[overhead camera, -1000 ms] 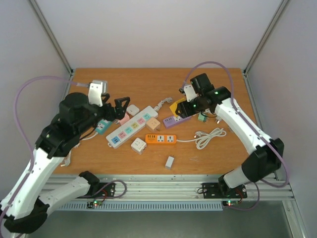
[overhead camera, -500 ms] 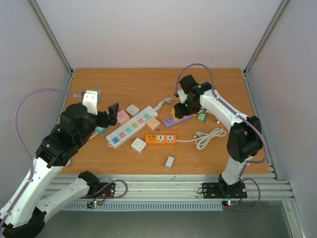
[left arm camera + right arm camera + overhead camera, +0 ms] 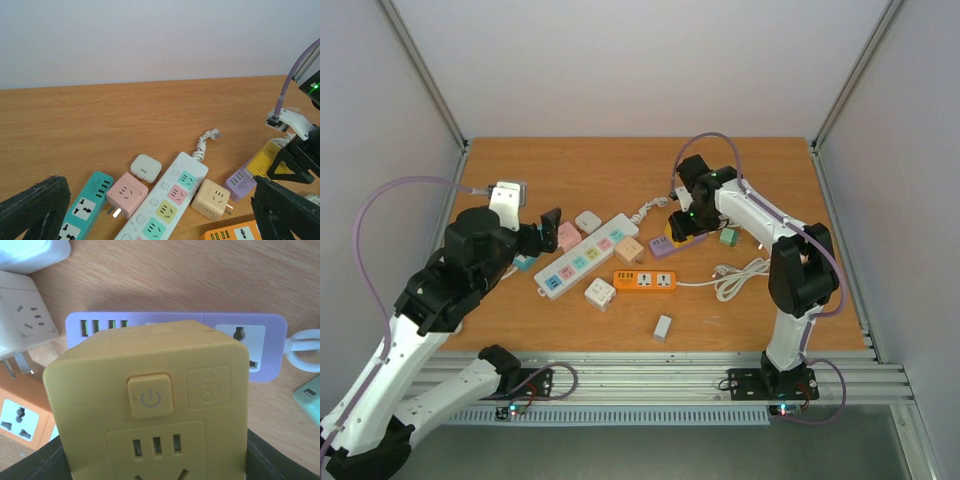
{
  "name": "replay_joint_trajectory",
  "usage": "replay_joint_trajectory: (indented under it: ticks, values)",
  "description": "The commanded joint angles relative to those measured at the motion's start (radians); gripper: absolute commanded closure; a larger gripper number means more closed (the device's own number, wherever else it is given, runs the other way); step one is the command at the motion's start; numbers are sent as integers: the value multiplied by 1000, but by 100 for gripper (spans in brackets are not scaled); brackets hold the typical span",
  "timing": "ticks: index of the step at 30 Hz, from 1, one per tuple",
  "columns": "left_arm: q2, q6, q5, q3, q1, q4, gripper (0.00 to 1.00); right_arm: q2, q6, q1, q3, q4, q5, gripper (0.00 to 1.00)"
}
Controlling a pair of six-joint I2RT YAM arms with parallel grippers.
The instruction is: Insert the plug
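Note:
The yellow plug hangs over the purple power strip (image 3: 267,347) between the power strip's slots and end socket, so I will lower my right gripper toward the power strip's middle (image 3: 175,317) and let go of the plug.
My right gripper (image 3: 681,217) is shut on a yellow cube plug (image 3: 150,400), which has a power button and a socket on its upper face. The cube hangs over the middle of the purple power strip (image 3: 267,347), hiding part of it; its prongs are hidden, and I cannot tell whether it touches the strip. From the left wrist the yellow cube (image 3: 264,159) shows above the purple strip (image 3: 240,178). My left gripper (image 3: 548,222) is open, empty, and hovers above the pink cube adapter (image 3: 126,192).
A white multi-socket strip (image 3: 585,255) lies diagonally, with a teal strip (image 3: 528,255) to its left and a beige cube (image 3: 629,250) beside it. An orange strip (image 3: 645,282) with a coiled white cable (image 3: 745,276), a white cube (image 3: 599,292) and a small grey adapter (image 3: 663,327) lie nearer.
My right arm has lowered the yellow cube, bringing it over the purple strip. My left gripper has drawn back slightly to the left, still open.

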Motion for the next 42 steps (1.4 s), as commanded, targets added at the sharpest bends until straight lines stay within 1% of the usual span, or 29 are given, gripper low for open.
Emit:
replay_joint_trajectory:
  ticks: [1, 13, 21, 28, 35, 42]
  values:
    - [7, 14, 6, -5, -1, 38, 1, 23, 15, -2, 32, 9, 38, 80]
    - [16, 14, 3, -6, -1, 37, 1, 76, 39, -1, 41, 3, 60, 79]
    - [21, 20, -5, -8, -1, 35, 1, 80, 61, 10, 15, -6, 62, 80]
    - [26, 19, -6, -8, 0, 34, 1, 124, 99, 33, 17, -20, 115, 79]
    - [37, 22, 8, -5, -1, 27, 1, 208, 147, 46, 52, -56, 244, 79]
    - [44, 22, 6, -3, 0, 26, 1, 262, 170, 47, 68, -62, 246, 79]
